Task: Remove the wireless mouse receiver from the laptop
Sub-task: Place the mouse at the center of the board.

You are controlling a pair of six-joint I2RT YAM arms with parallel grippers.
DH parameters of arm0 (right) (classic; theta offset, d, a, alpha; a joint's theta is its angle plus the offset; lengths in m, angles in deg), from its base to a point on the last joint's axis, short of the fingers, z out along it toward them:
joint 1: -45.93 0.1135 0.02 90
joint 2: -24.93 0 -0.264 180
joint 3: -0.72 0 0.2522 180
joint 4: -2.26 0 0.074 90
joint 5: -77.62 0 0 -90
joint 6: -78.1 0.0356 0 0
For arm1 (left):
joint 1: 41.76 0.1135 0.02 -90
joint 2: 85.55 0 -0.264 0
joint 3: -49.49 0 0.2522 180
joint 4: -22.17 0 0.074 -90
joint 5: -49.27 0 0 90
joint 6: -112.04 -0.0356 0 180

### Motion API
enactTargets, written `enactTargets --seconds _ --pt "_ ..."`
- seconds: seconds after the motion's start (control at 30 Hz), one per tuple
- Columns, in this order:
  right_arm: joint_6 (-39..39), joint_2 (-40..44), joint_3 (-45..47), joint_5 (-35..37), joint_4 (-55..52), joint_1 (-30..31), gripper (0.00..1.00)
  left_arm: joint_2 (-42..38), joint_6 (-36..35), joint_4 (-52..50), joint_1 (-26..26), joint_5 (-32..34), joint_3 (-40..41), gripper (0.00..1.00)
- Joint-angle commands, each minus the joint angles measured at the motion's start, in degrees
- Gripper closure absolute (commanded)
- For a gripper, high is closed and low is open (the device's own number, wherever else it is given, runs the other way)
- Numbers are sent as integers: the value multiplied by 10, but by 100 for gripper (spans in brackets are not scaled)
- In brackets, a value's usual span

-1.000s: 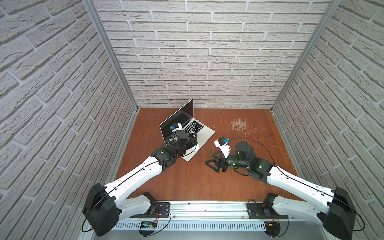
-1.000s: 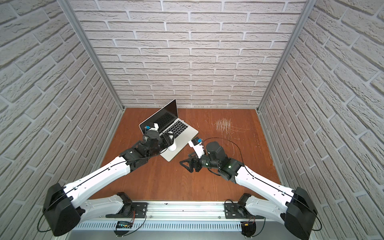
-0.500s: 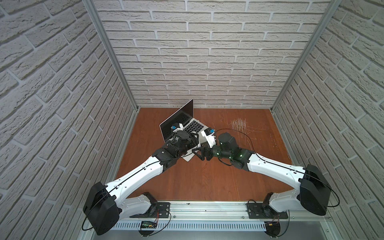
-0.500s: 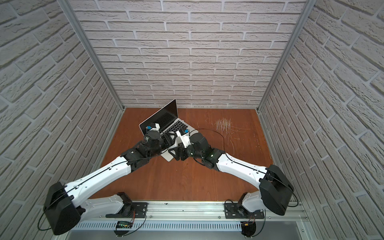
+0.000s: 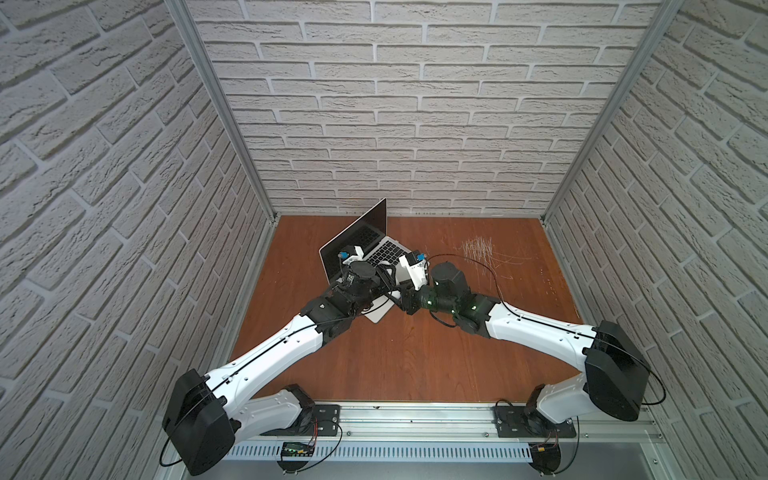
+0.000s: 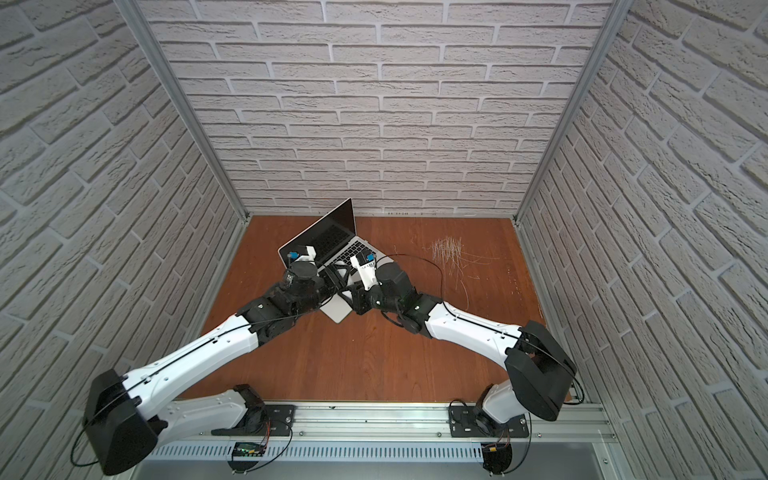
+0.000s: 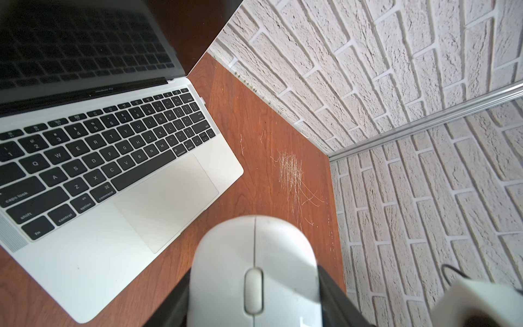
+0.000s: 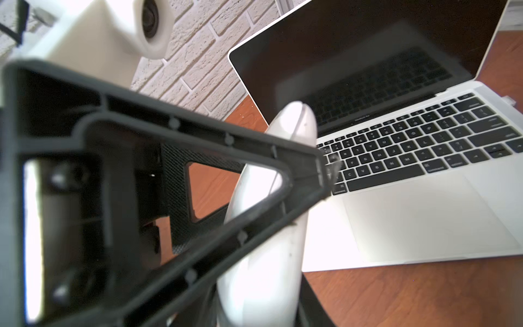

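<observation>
My right gripper draws the mouse back from the laptop (image 5: 388,249) next, lowers it and releases it there. Bare tabletop lies below and back toward my right arm's base.
The open silver laptop (image 5: 388,249) (image 6: 351,248) stands at the back left of the wooden table. The wireless mouse receiver is a small silver stub (image 7: 203,99) (image 8: 509,99) sticking out of the laptop's side near the hinge. My left gripper (image 7: 254,286) is shut on a white mouse (image 7: 254,254) held over the table in front of the laptop (image 7: 169,198). My right gripper (image 8: 260,305) meets it there, with its jaws against the same mouse (image 8: 294,133), seen edge-on. A left finger (image 8: 198,158) fills much of the right wrist view. Both wrists (image 5: 395,282) crowd together over the laptop's front corner.
Pale scratch marks (image 5: 478,249) (image 7: 291,175) lie on the table right of the laptop. A black cable (image 5: 482,270) loops above the right wrist. Brick walls (image 5: 415,124) close in the back and sides.
My right arm swung left from mid-table to the laptop's front corner and its jaws narrowed onto the mouse. The left arm stayed put with the mouse.
</observation>
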Motion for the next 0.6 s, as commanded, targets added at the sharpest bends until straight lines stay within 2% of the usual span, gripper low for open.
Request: enactTargets --seconds 0.0,0.1,0.2,0.37,0.47,0.57 --pt "-26 0 -10 -2 32 5 76 -9 5 5 -3 -2 8 48" --pt "-46 4 -7 5 16 2 82 -13 5 -6 -3 0 8 33" --pt "-79 15 0 10 -7 0 84 -22 7 -35 -3 11 4 4" --pt "-213 42 9 37 -113 -1 85 -68 19 -169 0 65 -21 2" --pt "-305 52 15 54 -189 5 87 -132 68 -286 17 111 -11 2" --pt "-384 46 20 103 -242 37 89 -212 94 -340 47 123 32 2"
